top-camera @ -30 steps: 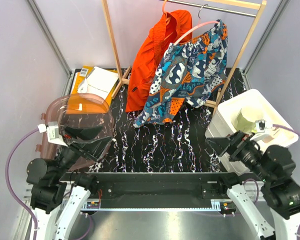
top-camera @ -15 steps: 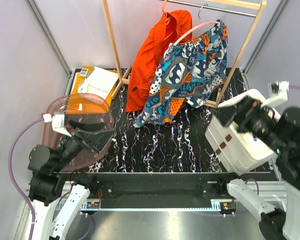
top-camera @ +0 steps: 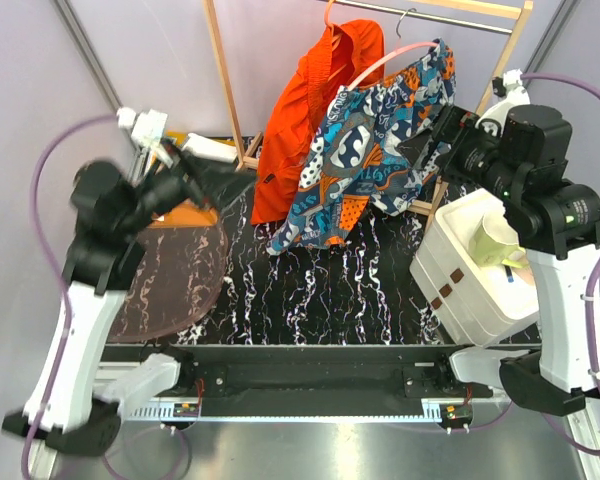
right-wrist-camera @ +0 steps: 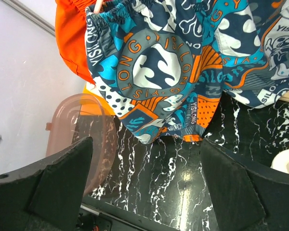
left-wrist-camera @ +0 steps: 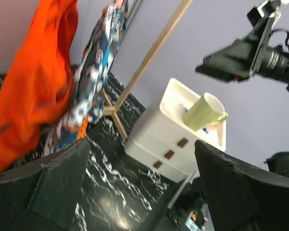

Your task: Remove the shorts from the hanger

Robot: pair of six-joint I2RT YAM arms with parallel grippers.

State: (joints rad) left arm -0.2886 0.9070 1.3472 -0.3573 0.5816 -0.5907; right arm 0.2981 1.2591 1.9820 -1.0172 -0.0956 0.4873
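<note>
My left gripper goes outward onto the patterned waistband's near end (top-camera: 344, 93) next, to its right in the top view, because the pink hanger's arm ends there.
Plain orange shorts (top-camera: 305, 115) and patterned blue, orange and white shorts (top-camera: 380, 150) hang on pink hangers (top-camera: 382, 60) from the rod (top-camera: 430, 16) of a wooden rack. My left gripper (top-camera: 212, 175) is raised at the left, open and empty, short of the orange shorts (left-wrist-camera: 29, 96). My right gripper (top-camera: 443, 132) is raised at the right, open and empty, close beside the patterned shorts (right-wrist-camera: 168, 62). In the left wrist view the gripper (left-wrist-camera: 144, 192) has its jaws wide apart. So does the gripper in the right wrist view (right-wrist-camera: 147, 187).
A pink translucent tub (top-camera: 170, 285) sits at the left. A white drawer unit (top-camera: 470, 285) holding a green mug (top-camera: 495, 240) stands at the right. White and orange flat items (top-camera: 205, 150) lie at the back left. Wooden rack legs (top-camera: 225, 80) flank the shorts.
Both arms have risen from low near their bases. The left gripper swung up toward the orange shorts, the right one up beside the patterned shorts. The shorts have not moved.
</note>
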